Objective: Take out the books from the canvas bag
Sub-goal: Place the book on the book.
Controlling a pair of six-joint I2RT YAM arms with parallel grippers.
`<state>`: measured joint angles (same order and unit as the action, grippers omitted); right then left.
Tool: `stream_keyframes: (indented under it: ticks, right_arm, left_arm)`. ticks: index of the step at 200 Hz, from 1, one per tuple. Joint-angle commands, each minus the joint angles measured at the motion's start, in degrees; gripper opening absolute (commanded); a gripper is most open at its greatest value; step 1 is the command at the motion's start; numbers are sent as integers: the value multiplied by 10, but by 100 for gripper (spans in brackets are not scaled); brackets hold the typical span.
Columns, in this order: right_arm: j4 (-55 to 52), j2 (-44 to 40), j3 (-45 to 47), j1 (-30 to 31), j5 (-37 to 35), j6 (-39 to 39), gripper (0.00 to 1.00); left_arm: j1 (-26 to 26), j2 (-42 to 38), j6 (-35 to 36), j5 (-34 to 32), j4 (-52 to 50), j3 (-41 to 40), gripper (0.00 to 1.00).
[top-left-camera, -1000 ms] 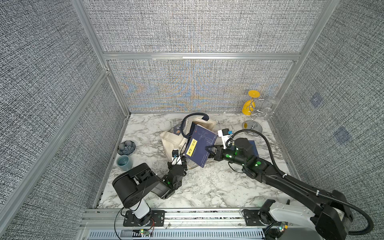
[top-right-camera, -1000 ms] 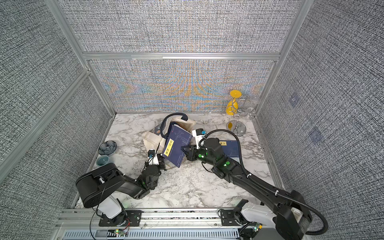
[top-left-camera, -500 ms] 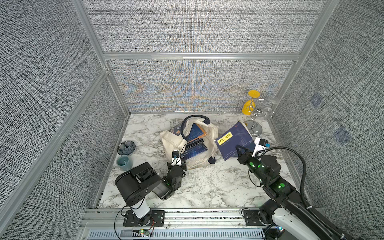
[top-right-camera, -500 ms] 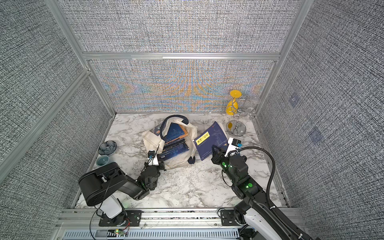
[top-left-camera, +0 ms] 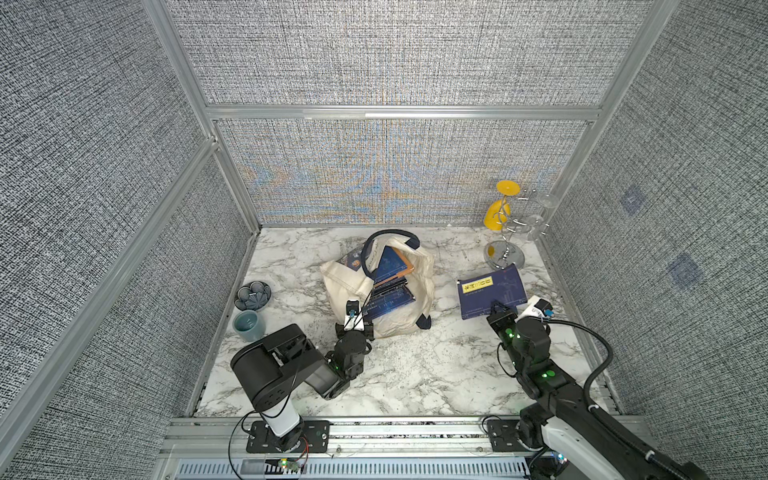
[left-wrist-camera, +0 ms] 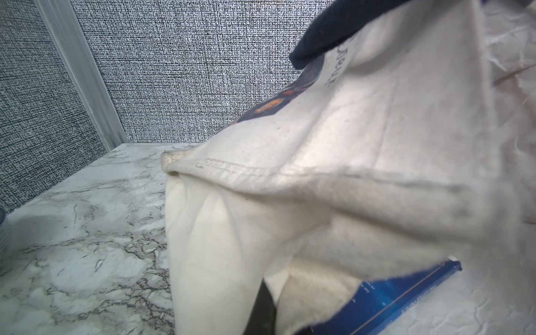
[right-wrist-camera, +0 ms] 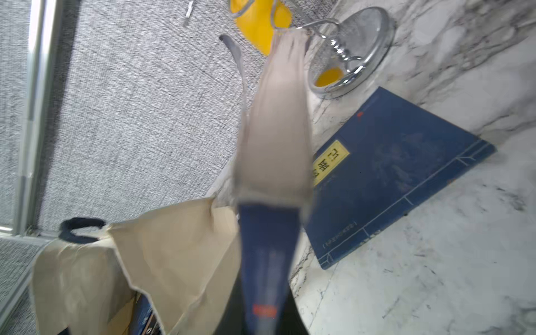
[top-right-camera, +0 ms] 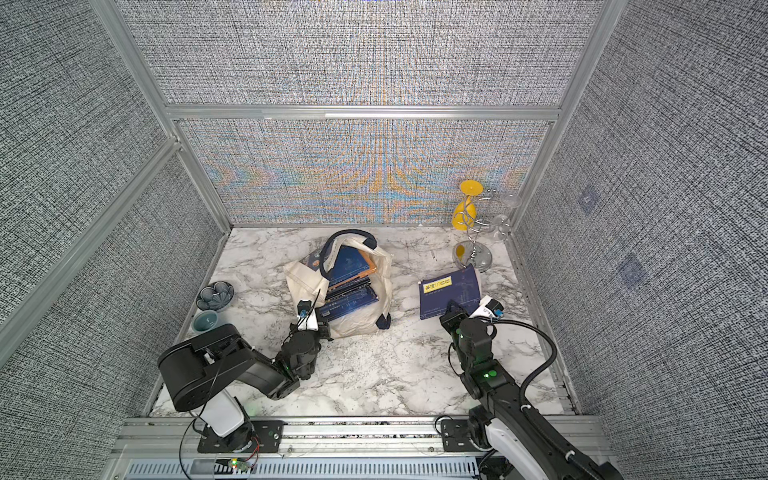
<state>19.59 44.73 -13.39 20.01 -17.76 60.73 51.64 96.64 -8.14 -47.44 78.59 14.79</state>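
Observation:
My right gripper lowers its navy book onto the yellow-labelled book's cover [right-wrist-camera: 385, 173] next and releases it there, since that book already lies flat outside the bag.
The cream canvas bag [top-left-camera: 345, 278] [top-right-camera: 305, 278] lies open mid-table with several navy books [top-left-camera: 390, 291] [top-right-camera: 351, 293] stacked inside. My left gripper [top-left-camera: 356, 326] is shut on the bag's near cloth [left-wrist-camera: 348, 145]; one dark finger [left-wrist-camera: 262, 307] shows under a fold, beside a blue book [left-wrist-camera: 385, 298]. My right gripper [top-left-camera: 498, 309] [right-wrist-camera: 265, 316] is shut on a navy book [right-wrist-camera: 272, 174], seen edge-on. Beside it a yellow-labelled book [right-wrist-camera: 406, 174] lies flat on the marble. In both top views one labelled book [top-left-camera: 490, 291] [top-right-camera: 451, 293] shows there; I cannot tell the two apart.
A chrome glass stand [top-left-camera: 505, 255] with a yellow glass [top-left-camera: 496, 216] and clear glasses [top-left-camera: 540, 208] stands at the back right, just behind the right-hand book. A dark flower dish [top-left-camera: 252, 295] and a teal cup [top-left-camera: 248, 324] sit by the left wall.
My right gripper has carried the labelled book from over the bag to the right side and down near the table. The left gripper has kept its hold on the bag.

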Motion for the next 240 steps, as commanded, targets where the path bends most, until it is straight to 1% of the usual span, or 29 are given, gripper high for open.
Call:
stream_keyframes:
  ticks: [1, 39, 53, 69, 88, 113, 140, 169, 199, 223, 240]
  right_arm:
    - [74, 43, -1, -13, -14, 40, 0]
    - [144, 154, -18, -35, 3, 70, 0]
    - [172, 195, -17, -47, 5, 93, 0]
    - [213, 237, -20, -57, 11, 95, 0]
    - [218, 274, -30, -63, 19, 98, 0]
    - [228, 313, -29, -81, 31, 121, 0]
    - [197, 342, -47, -106, 82, 129, 0]
    - [167, 356, -54, -132, 115, 129, 0]
    - [166, 402, -79, -166, 202, 128, 0]
    - [217, 449, -81, -193, 268, 130, 0]
    - [235, 469, -80, -200, 285, 139, 0]
  left_arm:
    - [0, -3, 4, -5, 16, 2, 0]
    - [0, -6, 11, -5, 15, 2, 0]
    - [0, -7, 10, -4, 15, 2, 0]
    - [0, -9, 12, -4, 15, 2, 0]
    - [0, -11, 14, -3, 16, 2, 0]
    - [0, -9, 11, 0, 15, 3, 0]
    - [0, -9, 14, 0, 15, 4, 0]
    - [0, -8, 14, 2, 15, 5, 0]
    - [0, -4, 12, 2, 15, 8, 0]
    - [0, -3, 12, 3, 15, 7, 0]
    - [0, -4, 12, 2, 16, 7, 0]
